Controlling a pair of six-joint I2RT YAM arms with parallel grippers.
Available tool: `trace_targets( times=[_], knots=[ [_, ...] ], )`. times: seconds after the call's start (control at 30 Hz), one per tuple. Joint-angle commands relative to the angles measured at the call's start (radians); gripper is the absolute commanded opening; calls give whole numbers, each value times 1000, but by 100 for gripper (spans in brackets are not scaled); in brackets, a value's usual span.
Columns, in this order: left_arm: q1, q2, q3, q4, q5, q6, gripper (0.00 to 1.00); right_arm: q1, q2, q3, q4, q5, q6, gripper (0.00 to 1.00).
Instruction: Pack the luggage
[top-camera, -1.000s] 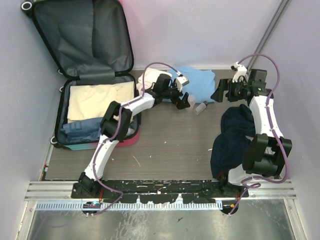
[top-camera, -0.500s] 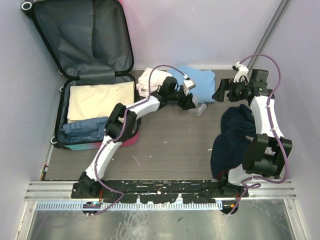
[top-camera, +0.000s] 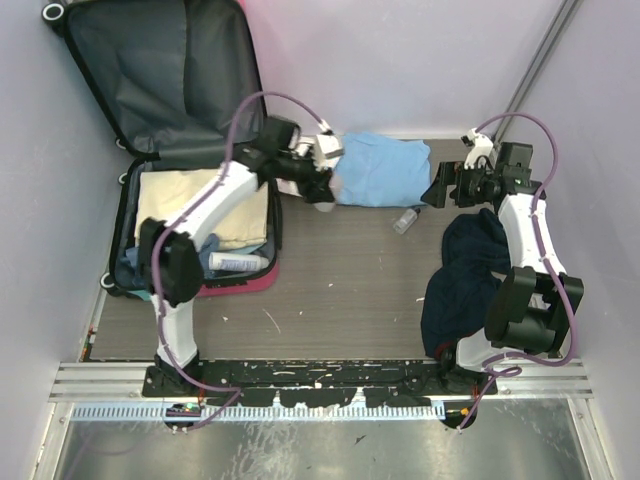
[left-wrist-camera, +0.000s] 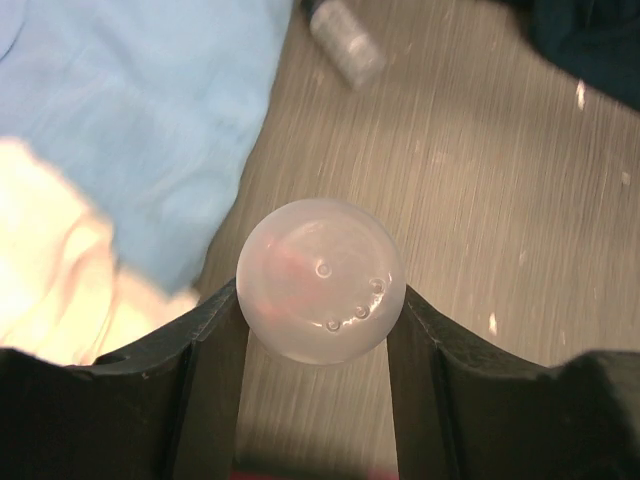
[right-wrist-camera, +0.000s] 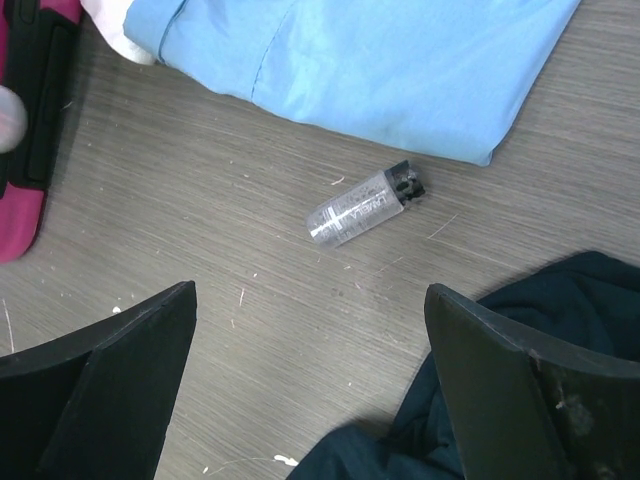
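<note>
Next, my left gripper swings to the left in the top view, past the luggage rim to beside the white tube on the cream cloth.
The luggage (top-camera: 252, 281) lies open at the left, its lid leaning on the back wall, with a cream cloth (top-camera: 195, 200), a blue cloth and a white tube (top-camera: 238, 262) inside. My left gripper (top-camera: 320, 190) hovers just right of the luggage, shut on a translucent white bottle (left-wrist-camera: 320, 280), seen end-on between the fingers. A small clear bottle (top-camera: 405, 220) lies on the table; it also shows in the right wrist view (right-wrist-camera: 365, 207). My right gripper (right-wrist-camera: 310, 292) is open and empty above the table near it.
A folded light blue cloth (top-camera: 380, 170) lies at the back middle, with a cream cloth (left-wrist-camera: 50, 260) at its left end. A dark navy cloth heap (top-camera: 465, 275) lies by the right arm. Walls close in on the left, back and right.
My left gripper has swung left from beside the small clear bottle to near the luggage, carrying the translucent bottle. The right arm has barely moved.
</note>
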Motion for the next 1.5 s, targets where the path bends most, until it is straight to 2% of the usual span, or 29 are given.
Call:
trace_targets(
  times=[0.0,0.1,0.23,0.43,0.47,0.5,0.6,0.63,0.67,0.73,0.83,1.03,1.1,1.2,1.33,1.47],
  knots=[
    [105,-149,74,-601,-81,372,36,15,-28,-15,32,-17,-3,100],
    [142,-220,51,-797,-241,519,34,26,-32,-23,29,-14,-4,100],
    [155,-298,-44,-909,-424,653,34,41,-32,-20,29,-16,-3,100],
    [149,-263,-102,-971,-551,673,37,60,-24,-9,25,-17,0,100],
    [146,-254,-119,-953,-572,670,41,60,-25,-6,24,-16,0,100],
    [138,-249,-137,-925,-601,666,50,61,-25,-5,24,-13,-2,100],
    [106,-250,-153,-863,-629,641,87,60,-23,4,12,-8,0,100],
    [99,-253,-135,-855,-610,630,97,61,-21,8,3,-7,-3,100],
    [94,-252,-109,-849,-583,616,99,61,-22,11,-5,-4,-5,100],
    [83,-239,-39,-848,-519,571,98,60,-24,13,-18,6,-9,100],
    [39,-216,42,-769,-408,373,100,56,-20,12,-24,24,-7,100],
    [-155,-159,49,-372,-334,19,100,15,38,40,-22,38,77,100],
    [-195,-88,82,-247,-366,-102,98,-3,54,49,-20,41,103,100],
    [-250,26,167,-148,-432,-287,96,-53,70,77,-28,24,145,100],
    [-310,180,274,-61,-544,-363,97,-151,75,89,-37,-11,175,100],
    [-324,321,381,16,-635,-414,97,-187,74,83,-48,-10,168,100]
  ],
)
